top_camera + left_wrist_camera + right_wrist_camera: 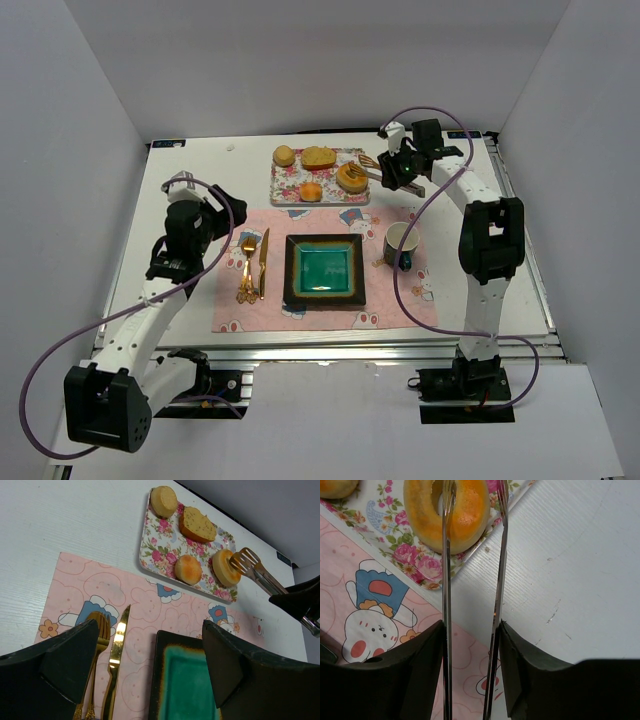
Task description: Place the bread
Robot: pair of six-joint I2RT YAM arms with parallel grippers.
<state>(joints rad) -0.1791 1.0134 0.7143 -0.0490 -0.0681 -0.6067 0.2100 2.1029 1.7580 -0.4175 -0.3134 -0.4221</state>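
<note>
The arms of the metal tongs are spread around one side of the ring bread (361,181) (474,511), so my right gripper will next turn slightly over that side and close on the tongs.
A ring-shaped bread (351,177) lies at the right end of a floral tray (275,185), with a round bun (284,156), a bread slice (319,157) and a small bun (311,192). My right gripper (405,170) is open, with metal tongs (372,170) between its fingers. In the right wrist view the tongs (445,580) are spread; one arm lies over the hole of the ring bread (465,520), the other just past its right edge. My left gripper (150,645) is open and empty, above the pink placemat near the square green plate (159,680).
The green plate (293,270) sits mid-placemat (230,315). A gold fork and spoon (246,268) and a knife (263,262) lie left of it. A mug (400,243) stands right of the plate. White walls enclose the table.
</note>
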